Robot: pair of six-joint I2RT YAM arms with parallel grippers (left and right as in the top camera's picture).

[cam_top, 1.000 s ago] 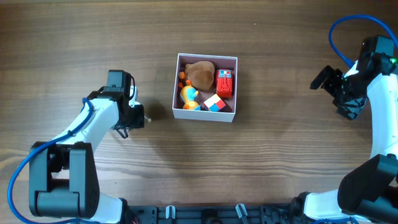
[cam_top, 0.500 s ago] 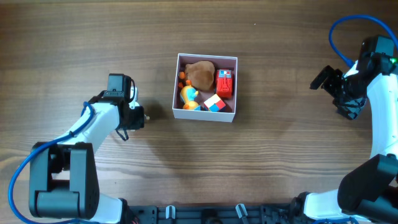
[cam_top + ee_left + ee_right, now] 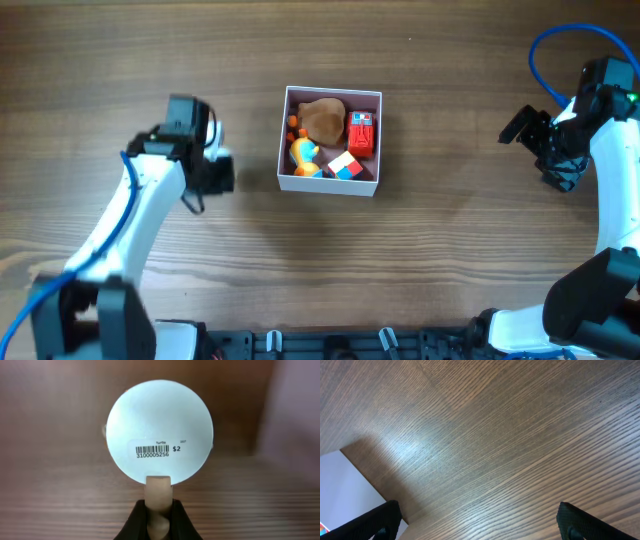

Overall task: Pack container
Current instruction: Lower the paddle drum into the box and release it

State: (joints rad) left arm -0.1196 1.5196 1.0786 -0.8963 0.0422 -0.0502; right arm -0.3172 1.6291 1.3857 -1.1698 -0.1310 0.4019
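Note:
My left gripper holds the paddle drum. It should carry the drum across the side of the box to reach the gap between the orange and yellow toy (image 3: pixel 304 155) and the cube (image 3: pixel 346 166).
The container (image 3: pixel 329 186) is a square white-walled box with a pink inside at the table's middle. It holds a brown toy (image 3: pixel 322 118), a red toy (image 3: pixel 361 133), an orange and yellow toy (image 3: pixel 304 155) and a red, white and blue cube (image 3: pixel 346 166). My left gripper (image 3: pixel 218 172) is left of the box. In the left wrist view it (image 3: pixel 159 510) is shut on the tan wooden handle of a paddle drum (image 3: pixel 159 430), whose round white face carries a barcode label. My right gripper (image 3: pixel 545 145) is open and empty at the far right, fingers wide apart (image 3: pixel 477 522).
The wooden table (image 3: pixel 450 260) lies all round the box. A white corner of the box (image 3: pixel 345 485) shows at the lower left of the right wrist view.
My left arm has risen from the table and moved a little away from me, carrying the paddle drum. The right arm has not moved.

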